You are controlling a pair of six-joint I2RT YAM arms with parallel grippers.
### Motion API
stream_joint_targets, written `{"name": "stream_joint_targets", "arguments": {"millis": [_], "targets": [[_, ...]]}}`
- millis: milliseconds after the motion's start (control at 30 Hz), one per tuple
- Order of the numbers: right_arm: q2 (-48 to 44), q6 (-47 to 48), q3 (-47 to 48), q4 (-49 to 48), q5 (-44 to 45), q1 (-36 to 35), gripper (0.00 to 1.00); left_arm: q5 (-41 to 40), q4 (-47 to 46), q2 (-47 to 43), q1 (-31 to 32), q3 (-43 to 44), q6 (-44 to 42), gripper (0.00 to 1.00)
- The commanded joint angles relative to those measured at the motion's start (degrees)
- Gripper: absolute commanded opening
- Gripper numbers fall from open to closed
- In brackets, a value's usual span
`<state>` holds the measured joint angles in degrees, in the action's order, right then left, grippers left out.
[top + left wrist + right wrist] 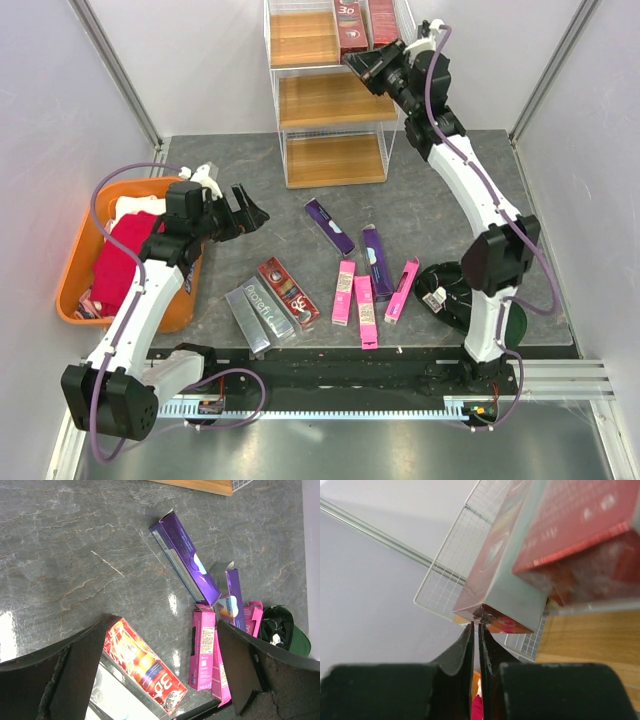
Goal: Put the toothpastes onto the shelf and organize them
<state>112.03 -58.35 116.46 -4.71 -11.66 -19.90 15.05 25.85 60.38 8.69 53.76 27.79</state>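
Note:
My left gripper will next move down and back to close around the far end of the red box, because that end sticks out past the silver boxes.
The shelf (333, 100) is a white wire rack with three wooden tiers at the back. Two red toothpaste boxes (351, 25) lie on its top tier. My right gripper (362, 62) is shut and empty. Its tips (476, 624) touch the near end corner of one red box (490, 580). My left gripper (245, 213) is open and empty above the table. In the left wrist view it (165, 625) hovers over a red box (145, 667). Purple (329, 225), dark purple (376, 248), three pink (366, 310), red (288, 292) and silver (258, 315) boxes lie on the table.
An orange tub (72, 272) with a red cloth (120, 255) sits at the left, beside the left arm. A black and green round object (445, 285) lies by the right arm's base. Grey walls close in on both sides.

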Motion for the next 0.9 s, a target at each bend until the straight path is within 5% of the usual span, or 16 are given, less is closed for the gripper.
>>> {"name": "stream_joint_targets", "arguments": {"millis": [0,167,633,767,867], "targets": [[5.1,-1.0,10.2,2.1,0.1,0.0,0.13,-1.4,0.4,-1.5,-0.3,0.7,-0.4,1.00],[1.6,-0.6,5.5,1.1,-2.6,-0.2,0.13,-1.9,1.4,-1.7,-0.3,0.6,-0.9,1.00],[-26.0,13.6,-35.9,2.1,-3.2,-5.0,0.20,0.2,4.3,4.8,-0.3,-1.4,-1.1,1.00],[-28.9,15.4,-47.2,2.8,-3.5,-7.4,0.26,1.2,4.4,9.7,-0.1,-1.8,-0.6,0.99],[-30.3,15.6,-53.2,1.5,-4.3,-8.8,0.40,0.8,3.8,12.8,0.6,-1.3,-0.4,0.98]]}}
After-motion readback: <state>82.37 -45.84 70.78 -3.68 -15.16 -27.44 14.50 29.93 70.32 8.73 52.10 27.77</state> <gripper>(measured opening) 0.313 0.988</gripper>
